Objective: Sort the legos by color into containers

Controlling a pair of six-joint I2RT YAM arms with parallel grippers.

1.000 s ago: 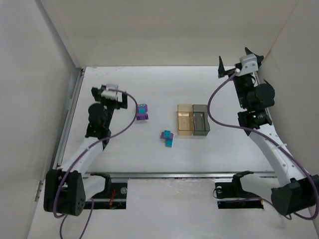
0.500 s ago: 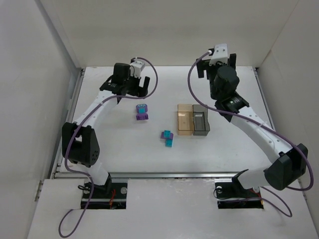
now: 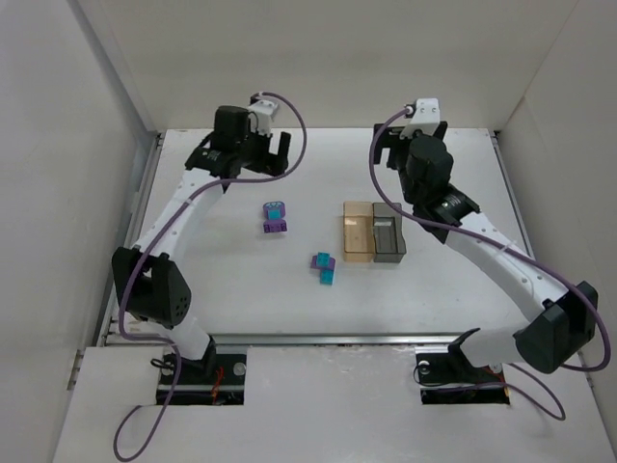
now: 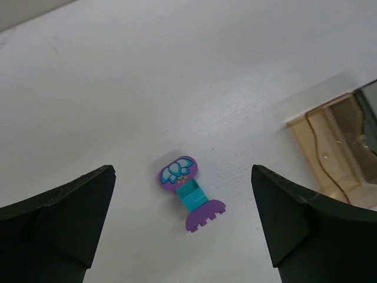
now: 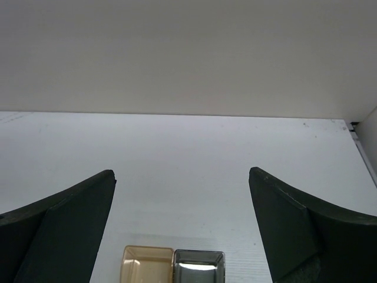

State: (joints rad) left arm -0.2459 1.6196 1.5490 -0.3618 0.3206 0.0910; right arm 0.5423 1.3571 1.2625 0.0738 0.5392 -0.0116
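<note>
The stack lies slanted between my left gripper's open fingers, so next my left gripper will go down and turn to bring them to both sides of the teal middle brick (image 3: 275, 214) (image 4: 192, 195).
Two small clumps of legos lie on the white table. One is a purple and teal stack (image 3: 276, 217), and in the left wrist view this stack (image 4: 188, 197) shows a purple flower-printed tile, a teal brick and a purple piece. The other purple and teal clump (image 3: 324, 267) lies nearer the front. The containers stand side by side: amber-orange (image 3: 357, 231) (image 4: 330, 147) (image 5: 147, 265) and smoky grey (image 3: 388, 231) (image 5: 199, 266). My left gripper (image 3: 246, 162) (image 4: 182, 168) hangs open high above the first stack. My right gripper (image 3: 415, 145) (image 5: 181, 172) hangs open above the containers, with nothing in it.
White walls close in the table at the left (image 3: 58, 193), back (image 3: 328, 68) and right (image 3: 578, 145). A metal rail (image 3: 328, 338) runs along the near edge by the arm bases. Purple cables (image 3: 289, 145) loop off both arms.
Both arms swung in from the outer sides to the back middle, the left over the purple stack and the right over the containers. Both grippers stayed open. The legos and containers did not move.
</note>
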